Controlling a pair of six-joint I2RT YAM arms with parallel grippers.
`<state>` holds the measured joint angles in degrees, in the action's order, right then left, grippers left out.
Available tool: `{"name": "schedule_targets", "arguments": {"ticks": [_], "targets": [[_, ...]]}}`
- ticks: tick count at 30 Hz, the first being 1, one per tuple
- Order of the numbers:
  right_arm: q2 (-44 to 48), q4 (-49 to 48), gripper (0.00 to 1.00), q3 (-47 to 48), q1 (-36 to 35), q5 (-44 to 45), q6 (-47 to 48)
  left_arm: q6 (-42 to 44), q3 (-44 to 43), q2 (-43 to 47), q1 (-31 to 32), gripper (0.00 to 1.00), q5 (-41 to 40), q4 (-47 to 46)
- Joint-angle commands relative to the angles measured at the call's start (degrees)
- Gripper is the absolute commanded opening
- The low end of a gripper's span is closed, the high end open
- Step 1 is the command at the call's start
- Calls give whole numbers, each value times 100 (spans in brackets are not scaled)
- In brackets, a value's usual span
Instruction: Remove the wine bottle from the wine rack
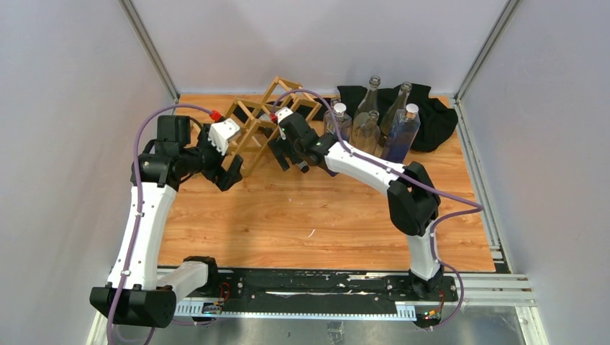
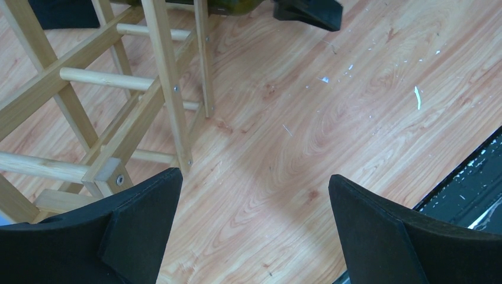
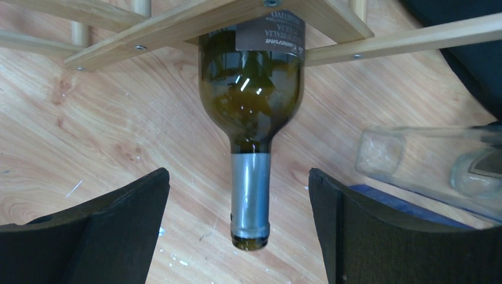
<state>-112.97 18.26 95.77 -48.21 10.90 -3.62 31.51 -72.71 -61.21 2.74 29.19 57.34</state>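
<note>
The robot's right gripper needs to lower onto the foil neck of the bottle while it shifts toward the bottle's shoulder.
The wine rack (image 1: 252,118), a light wood lattice, stands at the back middle of the table. A dark green wine bottle (image 3: 251,112) with a silver foil neck lies in a cell of the wine rack (image 3: 195,23), neck pointing at my right gripper. My right gripper (image 3: 240,195) is open, its fingers either side of the neck without touching it. In the top view the right gripper (image 1: 291,159) is at the rack's right front. My left gripper (image 2: 254,201) is open and empty beside the rack's corner (image 2: 106,136), at the rack's left front (image 1: 229,172).
Several clear glass bottles (image 1: 374,122) stand on the table in front of a black cloth (image 1: 431,115) at the back right, close to my right arm. One clear bottle (image 3: 432,163) stands near the right finger in the right wrist view. A black rail (image 1: 309,284) runs along the front edge.
</note>
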Motion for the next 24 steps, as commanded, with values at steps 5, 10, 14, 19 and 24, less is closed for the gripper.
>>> {"name": "schedule_targets", "arguments": {"ticks": [5, 10, 14, 19, 24], "targets": [[-731, 160, 88, 527, 156, -196, 20, 106, 31, 133, -35, 100, 216, 58], [-978, 107, 85, 519, 205, -187, -14, 91, 4, 125, -34, 100, 322, 56], [-1025, -65, 80, 400, 232, -286, -84, 82, 9, 102, -33, 100, 342, 53], [-1022, -301, 68, 252, 257, -444, -109, 115, 37, 124, -30, 100, 373, 50], [-995, -530, 55, 39, 259, -630, -161, 170, 38, 151, -33, 100, 515, 49]]}}
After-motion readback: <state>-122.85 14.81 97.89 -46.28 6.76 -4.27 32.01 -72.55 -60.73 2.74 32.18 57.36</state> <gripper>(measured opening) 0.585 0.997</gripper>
